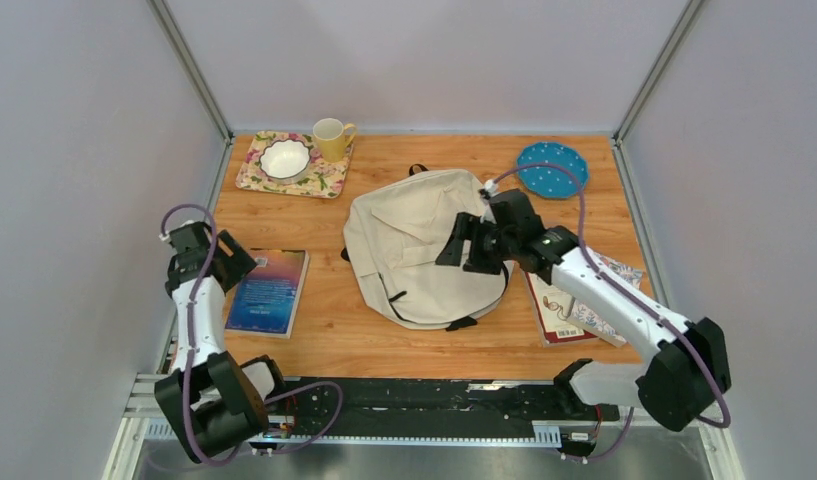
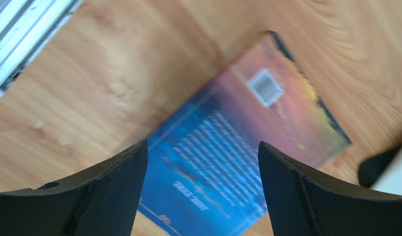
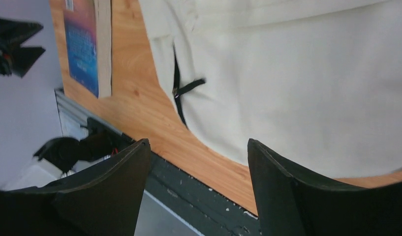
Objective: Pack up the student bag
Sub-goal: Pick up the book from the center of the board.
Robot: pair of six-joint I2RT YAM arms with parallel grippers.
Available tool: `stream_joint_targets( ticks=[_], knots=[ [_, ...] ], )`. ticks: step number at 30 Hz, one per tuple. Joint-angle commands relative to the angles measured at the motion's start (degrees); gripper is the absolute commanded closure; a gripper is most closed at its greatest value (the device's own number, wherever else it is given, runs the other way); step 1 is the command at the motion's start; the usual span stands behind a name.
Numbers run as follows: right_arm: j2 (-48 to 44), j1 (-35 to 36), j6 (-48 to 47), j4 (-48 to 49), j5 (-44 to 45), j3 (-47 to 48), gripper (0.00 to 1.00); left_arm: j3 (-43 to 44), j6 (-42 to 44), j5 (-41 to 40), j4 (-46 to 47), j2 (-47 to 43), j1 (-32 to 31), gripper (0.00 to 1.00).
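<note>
The right gripper lowers across the bag toward its side with the black strip (image 1: 385,287) (image 3: 177,92) next, below the fingertips and to their left in the top view.
The student bag (image 1: 409,245), cream fabric with black strap ends, lies flat in the middle of the table. My right gripper (image 1: 462,255) hovers over the bag's right half, open and holding nothing. In the right wrist view its jaws (image 3: 198,141) stand apart above the bag (image 3: 297,73) and the table's near edge. Over at the left, my left gripper (image 1: 234,266) hangs open above the left edge of a blue book (image 1: 269,290). The left wrist view shows that book (image 2: 228,157) blurred between wide-open jaws (image 2: 202,143), not touched.
A second book (image 1: 574,300) lies right of the bag, partly under the right arm. At the back are a floral mat (image 1: 324,180) with a white bowl (image 1: 284,157), a yellow mug (image 1: 331,138) and a blue dotted plate (image 1: 551,168). Walls enclose three sides.
</note>
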Motion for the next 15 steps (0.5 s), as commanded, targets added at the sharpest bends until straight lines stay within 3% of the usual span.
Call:
stream_joint_targets(
  ticks=[1,6,9,12,15],
  knots=[
    [5.1,8.0,-2.2,4.1,-7.0,5.8,0.25,-1.0,2.7,5.1,2.7,3.0,9.0,0.11],
    [11.9,13.7,1.0,11.0,-8.8,6.3,0.24,-3.8,4.6,7.1,8.1,10.3,9.9,0.11],
    [18.0,15.4,3.2,11.9,-8.2,9.1,0.24,-3.2,4.1,13.1,6.8,14.4,10.1,0.11],
    [23.5,16.7,4.7,14.3,-8.1,11.6,0.24,-4.5,2.8,10.0,7.0,16.0,10.1,0.11],
    [28.8,18.0,4.9,15.2,-9.5,14.8,0.24,-5.7,1.3,12.2,8.1,16.6,10.1,0.11]
  ],
)
